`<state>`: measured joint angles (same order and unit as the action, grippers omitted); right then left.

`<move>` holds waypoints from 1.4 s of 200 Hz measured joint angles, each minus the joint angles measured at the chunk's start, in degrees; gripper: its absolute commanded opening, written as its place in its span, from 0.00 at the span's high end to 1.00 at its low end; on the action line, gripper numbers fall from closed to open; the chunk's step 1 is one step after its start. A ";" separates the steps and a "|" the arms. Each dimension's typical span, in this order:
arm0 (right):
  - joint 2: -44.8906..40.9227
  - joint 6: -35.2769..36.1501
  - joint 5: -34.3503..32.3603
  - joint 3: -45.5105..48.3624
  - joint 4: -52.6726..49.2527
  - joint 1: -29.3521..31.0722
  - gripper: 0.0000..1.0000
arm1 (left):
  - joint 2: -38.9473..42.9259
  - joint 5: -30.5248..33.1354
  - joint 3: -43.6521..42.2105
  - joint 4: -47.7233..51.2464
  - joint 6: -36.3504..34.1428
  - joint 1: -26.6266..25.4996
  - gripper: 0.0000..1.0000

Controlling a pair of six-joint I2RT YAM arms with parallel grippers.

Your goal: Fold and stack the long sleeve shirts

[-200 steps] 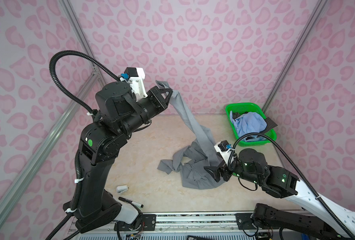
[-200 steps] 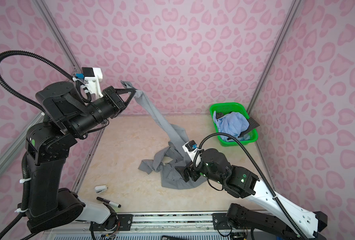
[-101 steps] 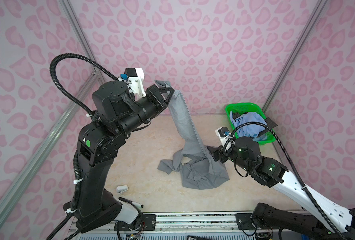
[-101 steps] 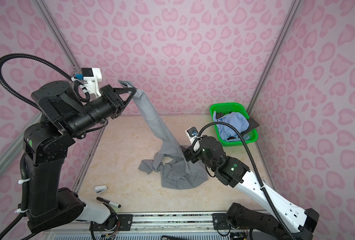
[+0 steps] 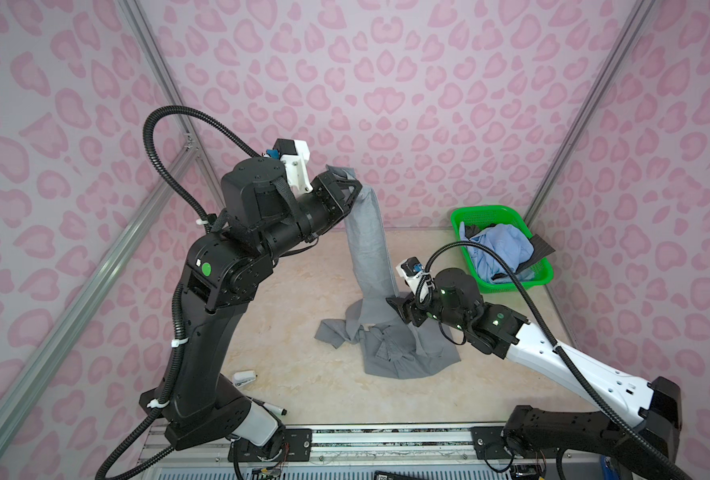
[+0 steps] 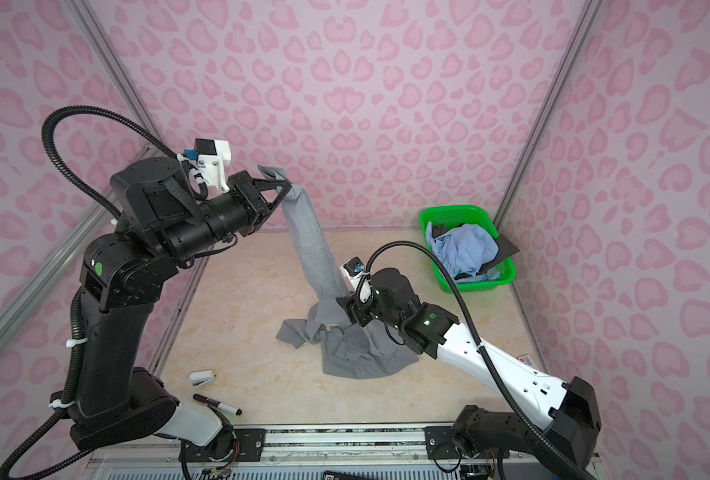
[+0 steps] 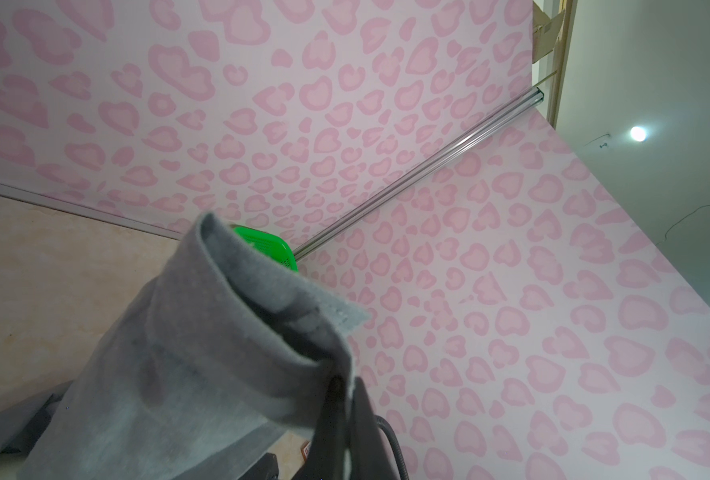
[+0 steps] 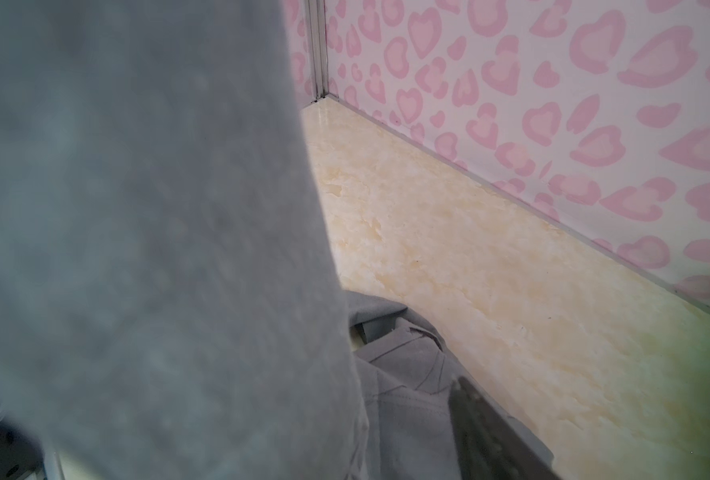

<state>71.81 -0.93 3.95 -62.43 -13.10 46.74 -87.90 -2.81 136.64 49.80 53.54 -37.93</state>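
My left gripper releases the sleeve's cuff next, while still high above the crumpled shirt (image 5: 394,348), since my right gripper is at the cloth lower down to take over the shirt.
A mid-grey long sleeve shirt (image 5: 399,353) (image 6: 353,357) lies crumpled on the table. One sleeve (image 5: 369,249) (image 6: 307,241) is stretched steeply up from it. My left gripper (image 5: 359,189) (image 6: 291,189) (image 7: 347,382) is shut on the sleeve's cuff, high near the back wall. My right gripper (image 5: 394,301) (image 6: 340,301) sits low at the sleeve's base, jaws apart around the cloth. In the right wrist view one finger (image 8: 494,428) shows with a gap to the sleeve, and the sleeve hides the other finger. A light blue shirt (image 5: 498,249) (image 6: 465,249) and a dark charcoal one (image 5: 540,249) (image 6: 507,247) lie in the basket.
The green basket (image 5: 486,209) (image 6: 453,210) stands in the back right corner. A small white stapler (image 5: 245,378) (image 6: 201,377) and a black marker (image 5: 272,409) (image 6: 218,405) lie at the front left. Pink patterned walls close in three sides.
My right gripper moved back and left onto the raised sleeve, and its jaws have narrowed. The left gripper shifted slightly right, so the sleeve hangs steeper.
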 measured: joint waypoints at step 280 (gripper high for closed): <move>-13.25 -33.77 31.74 -15.45 -0.98 -32.26 1.00 | 16.28 -2.86 -91.08 -58.14 -37.62 -7.61 0.06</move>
<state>58.57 -34.70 35.68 -77.89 -14.09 14.48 -71.61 -5.67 45.56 -8.34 15.92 -45.54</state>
